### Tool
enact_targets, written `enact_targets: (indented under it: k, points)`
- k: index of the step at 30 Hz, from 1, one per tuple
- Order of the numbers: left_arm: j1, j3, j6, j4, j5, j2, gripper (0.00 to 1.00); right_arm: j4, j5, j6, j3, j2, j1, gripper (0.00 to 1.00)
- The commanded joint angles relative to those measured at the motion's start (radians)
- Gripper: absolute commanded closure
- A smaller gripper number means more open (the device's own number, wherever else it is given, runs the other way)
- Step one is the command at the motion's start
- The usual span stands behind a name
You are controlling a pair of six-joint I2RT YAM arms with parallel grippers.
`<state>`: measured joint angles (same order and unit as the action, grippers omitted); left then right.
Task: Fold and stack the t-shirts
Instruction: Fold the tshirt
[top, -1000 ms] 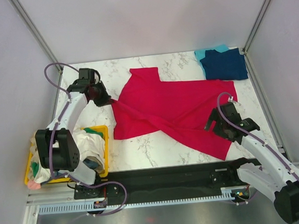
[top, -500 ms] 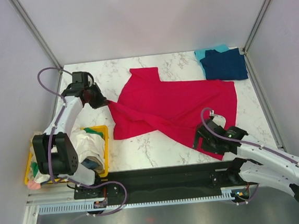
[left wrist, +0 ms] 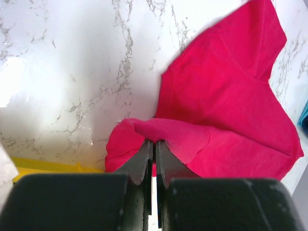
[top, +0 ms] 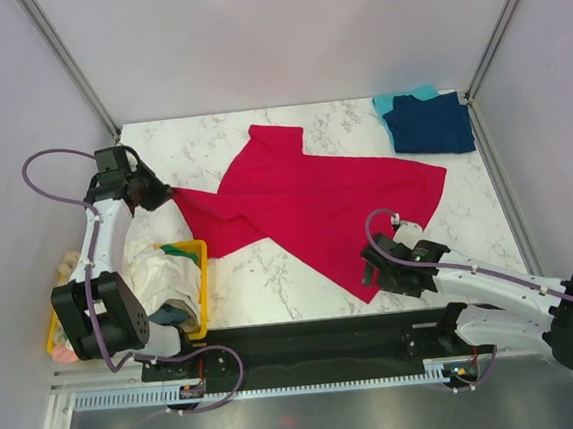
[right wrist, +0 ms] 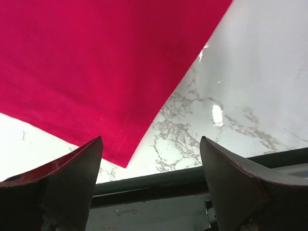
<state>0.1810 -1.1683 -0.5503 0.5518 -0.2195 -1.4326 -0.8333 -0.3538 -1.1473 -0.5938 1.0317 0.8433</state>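
Observation:
My right gripper will next go down and to the left in the top view onto the t-shirt, where the t-shirt's near hem corner [top: 367, 298] [right wrist: 123, 160] lies below it.
A crimson red t-shirt [top: 305, 198] lies spread and rumpled across the middle of the marble table. My left gripper [top: 164, 195] is shut on a pinch of its left edge [left wrist: 159, 134] and holds it out toward the far left. My right gripper [top: 380, 277] is open and empty just above the shirt's near hem corner [right wrist: 122, 154], by the table's front edge. A folded navy blue t-shirt [top: 429, 124] rests on a teal one [top: 389, 102] at the back right corner.
A yellow bin [top: 200, 282] holding cream, green and blue clothes stands at the front left, beside the left arm's base. The black front rail [top: 307, 335] runs just below the right gripper. Frame posts rise at both back corners.
My left gripper has pulled the red shirt's edge leftward, dragging its near part left, while the back sleeve stayed about in place. My right arm has swung down and left to the shirt's near hem corner.

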Motion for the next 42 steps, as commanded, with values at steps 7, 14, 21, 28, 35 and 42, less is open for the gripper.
enact_targets:
  k: [7, 14, 21, 28, 35, 42]
  points:
    - [0.002, 0.013, -0.022, -0.058, -0.061, -0.002, 0.98, 0.175, 0.036, -0.069, -0.001, 0.114, 0.115, 0.11]
    - [0.0, 0.013, -0.02, -0.062, -0.069, 0.0, 0.98, 0.232, 0.049, -0.132, 0.026, 0.154, 0.188, 0.15]
    - [0.002, 0.016, -0.017, -0.064, -0.067, 0.003, 0.98, 0.28, 0.044, -0.141, 0.058, 0.182, 0.198, 0.45]
    - [0.0, 0.021, -0.01, -0.064, -0.075, 0.012, 0.98, 0.271, 0.021, -0.152, 0.111, 0.139, 0.2, 0.94]
    - [-0.108, 0.013, 0.035, -0.082, -0.089, 0.015, 0.98, -0.164, -0.285, -0.25, -0.082, -0.174, 0.192, 1.0]
    - [-0.392, -0.01, 0.044, 0.023, -0.047, 0.041, 0.98, -0.562, -0.519, -0.354, -0.36, -0.347, 0.185, 1.0]
